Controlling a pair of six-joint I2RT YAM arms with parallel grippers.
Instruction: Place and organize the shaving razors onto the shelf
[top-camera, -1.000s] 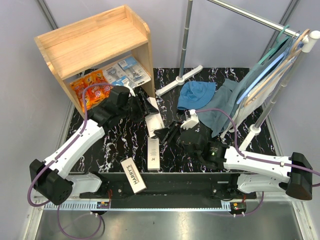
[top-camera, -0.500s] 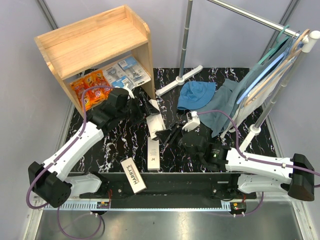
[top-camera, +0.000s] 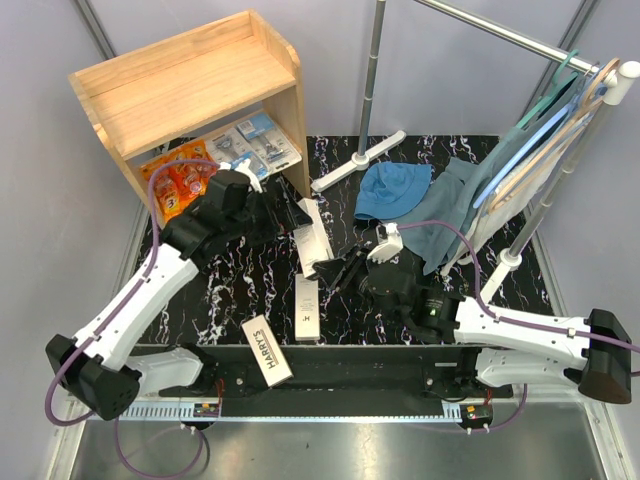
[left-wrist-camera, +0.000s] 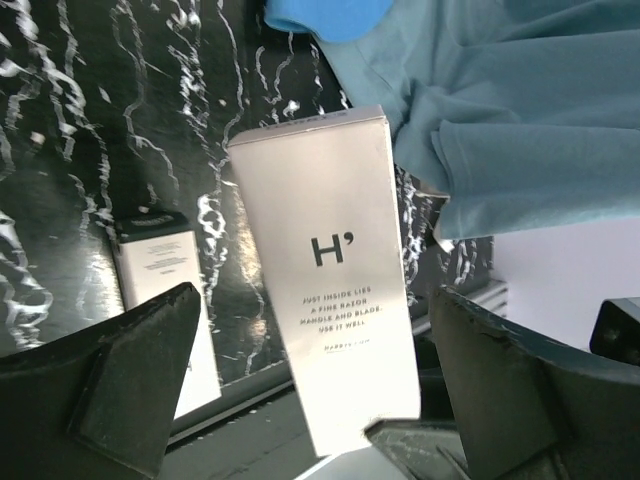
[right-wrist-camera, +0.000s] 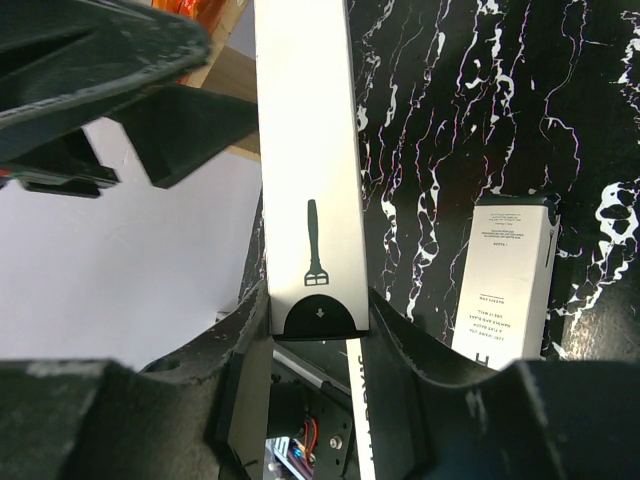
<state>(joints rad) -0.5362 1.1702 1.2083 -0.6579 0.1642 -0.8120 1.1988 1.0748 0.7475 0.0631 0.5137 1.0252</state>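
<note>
I will next lift the box outward and to the left in the top view with my right gripper and let go of it on the shelf's top board (top-camera: 160, 106), because that board is bare.
My right gripper (top-camera: 332, 268) is shut on the lower end of a long white Harry's box (top-camera: 312, 236) and holds it above the table; the right wrist view shows the box (right-wrist-camera: 303, 180) between both fingers (right-wrist-camera: 240, 340). My left gripper (top-camera: 283, 215) is open beside the box's upper end. In the left wrist view the box (left-wrist-camera: 320, 250) stands in the wide gap between the jaws, touching neither. Two more Harry's boxes (top-camera: 307, 307) (top-camera: 266, 350) lie on the table. The wooden shelf (top-camera: 190, 85) holds orange packs (top-camera: 178, 180) and blue blister packs (top-camera: 250, 142) on its lower level.
A metal clothes rack (top-camera: 372, 70) with hanging blue garments (top-camera: 540, 150) fills the right side. A blue hat (top-camera: 392, 190) and blue cloth (left-wrist-camera: 520, 120) lie on the dark marbled table (top-camera: 230, 290). The rack's white foot (top-camera: 358, 160) lies beside the shelf.
My left arm has drawn back a little toward the shelf, away from the held box. My right gripper keeps its hold and has shifted the box slightly right.
</note>
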